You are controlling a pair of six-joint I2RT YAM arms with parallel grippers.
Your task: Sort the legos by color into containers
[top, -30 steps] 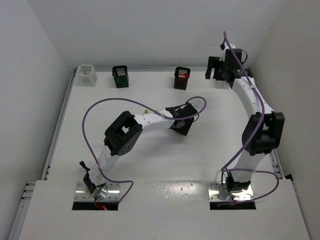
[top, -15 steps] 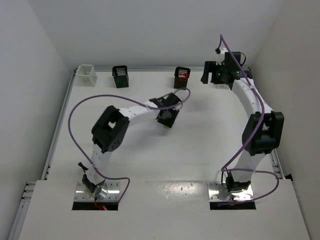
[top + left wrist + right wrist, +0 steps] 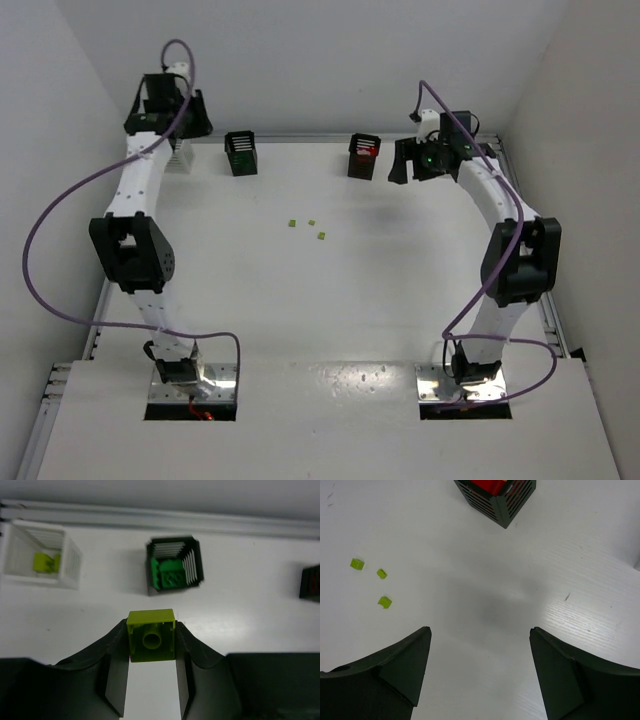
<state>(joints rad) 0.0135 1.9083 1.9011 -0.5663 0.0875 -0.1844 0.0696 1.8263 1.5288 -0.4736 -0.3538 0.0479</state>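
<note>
My left gripper goes left in the top view over the white container next and releases the yellow-green lego, since matching legos sit inside.
My left gripper (image 3: 150,630) is shut on a yellow-green lego (image 3: 151,636), hollow underside facing the camera. It hangs at the back left corner (image 3: 170,110), over a white container (image 3: 71,565) that holds yellow-green legos (image 3: 45,561). To the right of that, a black container (image 3: 193,562) holds green legos (image 3: 170,572). Three small yellow-green legos (image 3: 312,222) lie loose mid-table, also seen in the right wrist view (image 3: 382,573). My right gripper (image 3: 480,630) is open and empty above the table, near a black container (image 3: 495,507) with red legos (image 3: 490,484).
Along the back edge stand the left white container (image 3: 183,158), the black one with green (image 3: 241,155) and the black one with red (image 3: 364,157). The right arm (image 3: 500,210) reaches along the right side. A raised rail runs down the table's left edge.
The left arm has swung from the middle of the table to the back left corner, carrying a yellow-green lego. The right gripper has drifted slightly left and stays open.
</note>
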